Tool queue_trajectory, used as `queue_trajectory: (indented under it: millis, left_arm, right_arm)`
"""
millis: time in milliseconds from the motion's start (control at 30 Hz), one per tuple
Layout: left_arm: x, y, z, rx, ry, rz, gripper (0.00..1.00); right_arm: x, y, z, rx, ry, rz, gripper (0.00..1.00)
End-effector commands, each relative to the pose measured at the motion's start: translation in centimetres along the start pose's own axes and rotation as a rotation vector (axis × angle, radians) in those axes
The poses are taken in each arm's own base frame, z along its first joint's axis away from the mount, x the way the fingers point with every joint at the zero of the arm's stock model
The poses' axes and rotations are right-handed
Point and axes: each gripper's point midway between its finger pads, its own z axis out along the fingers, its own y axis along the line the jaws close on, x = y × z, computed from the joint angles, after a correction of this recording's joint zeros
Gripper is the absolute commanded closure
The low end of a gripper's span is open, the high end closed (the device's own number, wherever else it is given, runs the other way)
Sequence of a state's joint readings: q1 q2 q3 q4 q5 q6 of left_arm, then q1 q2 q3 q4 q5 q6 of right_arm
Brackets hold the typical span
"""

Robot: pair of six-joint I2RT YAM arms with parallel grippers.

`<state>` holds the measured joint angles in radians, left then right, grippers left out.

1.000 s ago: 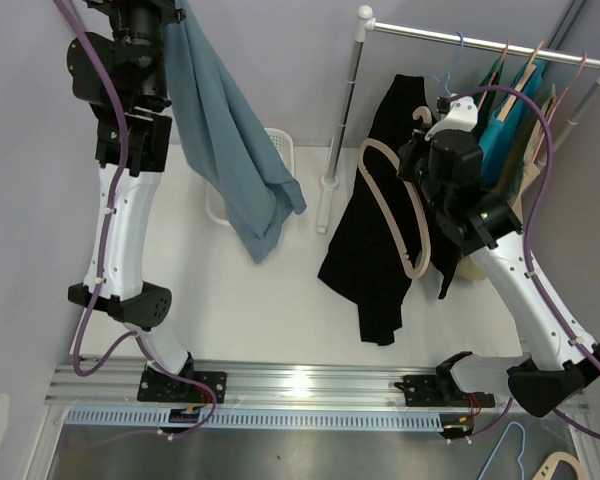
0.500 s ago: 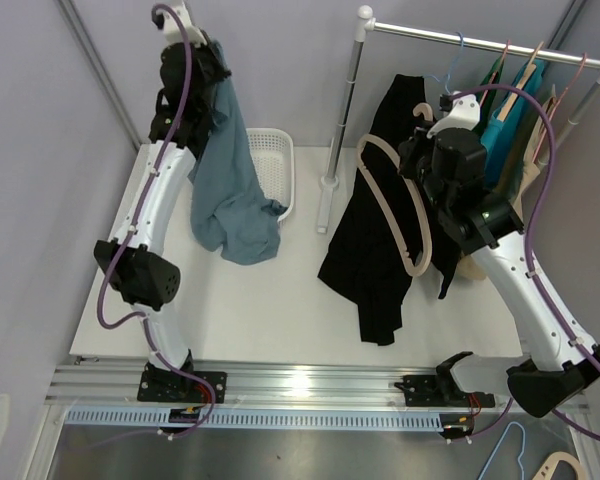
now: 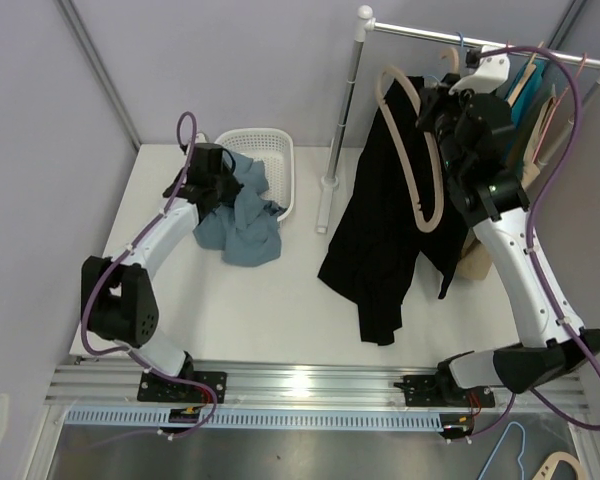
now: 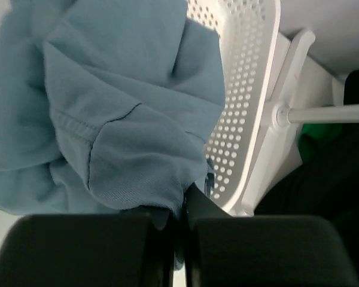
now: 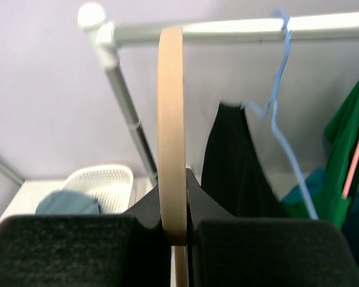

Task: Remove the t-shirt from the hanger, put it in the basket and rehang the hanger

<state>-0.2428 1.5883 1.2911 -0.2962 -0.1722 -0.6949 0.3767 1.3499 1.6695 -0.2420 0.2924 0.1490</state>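
Note:
The beige hanger will go outward onto the bar [image 3: 450, 38] and along it toward the rack's post with my right gripper, because that part of the bar next to the blue wire hanger is empty.
The blue-grey t-shirt [image 3: 242, 215] is off the hanger and lies bunched over the front rim of the white basket [image 3: 270, 150] and on the table. My left gripper [image 3: 223, 185] is shut on a fold of it, as the left wrist view shows the t-shirt [image 4: 119, 113] between the fingers. My right gripper [image 3: 450, 105] is shut on the bare beige hanger [image 3: 417, 150] and holds it up near the rail [image 3: 450, 38]. In the right wrist view the hanger [image 5: 171, 137] runs upright between the fingers.
A black garment [image 3: 380, 230] hangs from the rail down to the table. Green and teal clothes [image 3: 525, 110] hang at the right. The rack's post [image 3: 342, 120] stands beside the basket. A blue wire hanger [image 5: 284, 107] hangs on the rail.
My left arm has come down from high up and brought the t-shirt onto the basket rim and table. My right arm has lifted the bare hanger toward the rail.

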Motion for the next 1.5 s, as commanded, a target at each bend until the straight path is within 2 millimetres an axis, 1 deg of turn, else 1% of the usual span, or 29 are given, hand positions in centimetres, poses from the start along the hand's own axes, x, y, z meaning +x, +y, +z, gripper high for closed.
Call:
queue_trajectory:
  millis: [0,33,67,100,133,167,200,233,267,300,333,367,400,433,467,500,533,600,667,700,800,933,1000,1033,1067,1133,1167,1233,1467]
  left_arm:
    - [2.2,-0.9,0.2,0.033,0.104,-0.059,0.98]
    - [2.5,-1.2,1.1,0.031,0.132,-0.051,0.82]
    - [3.0,-1.4,1.5,0.043,0.16,-0.026,0.73]
    - [3.6,-1.5,1.9,0.05,0.19,-0.02,0.58]
    - [3.6,-2.4,2.0,0.086,0.216,-0.023,0.48]
    - [3.7,-2.8,2.7,0.098,0.233,-0.018,0.27]
    - [3.1,-3.5,2.8,0.12,0.232,-0.018,0.13]
    - [3.2,-4.1,2.8,0.149,0.25,-0.015,0.01]
    - [1.2,-6.0,2.8,0.209,0.214,0.027,0.01]
    - [0.5,-6.4,2.8,0.215,0.201,0.043,0.0]
    - [0.0,-6.3,2.5,0.195,0.199,0.059,0.0]
    - [-2.3,-8.0,1.6,0.241,0.147,0.089,0.01]
    - [-3.2,-8.5,0.9,0.256,0.129,0.098,0.01]
    - [-3.8,-8.9,0.2,0.264,0.118,0.102,0.01]
    - [-4.7,-9.7,-0.8,0.292,0.1,0.11,0.0]
    - [-5.7,-10.3,-2.2,0.315,0.075,0.111,0.01]
    - [-6.1,-10.7,-3.1,0.336,0.061,0.119,0.01]
    - [-7.2,-11.6,-5.6,0.402,0.001,0.155,0.0]
    - [-7.6,-11.5,-6.3,0.425,-0.046,0.177,0.01]
    - [-7.7,-11.3,-6.7,0.42,-0.058,0.183,0.01]
    - [-7.2,-11.1,-6.2,0.402,-0.026,0.193,0.0]
    - [-5.0,-10.3,-3.0,0.355,0.063,0.161,0.01]
    - [-4.3,-10.0,-2.4,0.341,0.092,0.149,0.0]
    - [-3.4,-9.5,-2.0,0.334,0.11,0.144,0.01]
    - [-3.3,-9.6,-2.3,0.348,0.101,0.147,0.0]
    - [-4.8,-10.1,-3.0,0.378,0.014,0.159,0.01]
    - [-4.2,-9.1,-3.4,0.364,0.005,0.165,0.01]
    - [-5.4,-8.4,-4.4,0.338,-0.068,0.17,0.0]
    - [-8.6,-9.9,-8.9,0.413,-0.198,0.172,0.01]
  right_arm:
    - [-5.6,0.1,2.2,-0.04,-0.177,-0.002,1.0]
    - [-7.0,0.4,2.4,-0.05,-0.202,-0.003,1.0]
    - [-7.2,0.4,3.0,-0.052,-0.206,-0.01,1.0]
    - [-6.1,0.1,4.6,-0.047,-0.183,-0.027,1.0]
    - [-7.3,0.4,4.9,-0.056,-0.206,-0.025,1.0]
    - [-7.3,0.5,5.6,-0.059,-0.202,-0.031,1.0]
    - [-6.0,0.3,7.3,-0.057,-0.175,-0.038,1.0]
    - [-5.9,0.6,7.9,-0.077,-0.174,-0.039,1.0]
    - [-6.8,0.9,8.1,-0.091,-0.193,-0.033,1.0]
    - [-6.8,1.1,8.6,-0.101,-0.191,-0.033,1.0]
    - [-5.1,1.1,10.3,-0.103,-0.159,-0.036,1.0]
    - [-6.8,1.5,10.3,-0.114,-0.192,-0.032,1.0]
    - [-6.1,1.4,11.0,-0.109,-0.164,-0.036,1.0]
    - [-4.2,1.4,12.7,-0.104,-0.127,-0.042,1.0]
    - [-4.1,1.6,13.1,-0.11,-0.124,-0.039,1.0]
    - [-4.9,1.9,13.3,-0.12,-0.145,-0.037,1.0]
    - [-4.0,2.0,14.2,-0.124,-0.135,-0.035,1.0]
    - [-4.1,2.2,14.8,-0.135,-0.157,-0.039,1.0]
    - [-3.4,2.0,15.6,-0.127,-0.157,-0.047,1.0]
    - [-4.0,2.1,15.6,-0.126,-0.169,-0.046,1.0]
    - [-3.1,1.8,16.4,-0.115,-0.148,-0.037,1.0]
    - [-2.3,1.8,16.5,-0.117,-0.125,-0.011,1.0]
    - [-2.1,1.7,16.5,-0.112,-0.123,-0.005,1.0]
    - [-1.2,1.6,16.7,-0.108,-0.109,-0.008,1.0]
    - [-1.1,1.6,16.8,-0.106,-0.109,-0.008,1.0]
    - [-0.3,1.3,17.2,-0.101,-0.092,-0.018,1.0]
    - [0.0,1.1,17.3,-0.097,-0.082,-0.022,1.0]
    - [0.6,1.5,17.3,-0.119,-0.062,-0.012,1.0]
    - [2.0,3.8,17.1,-0.17,-0.027,-0.004,1.0]
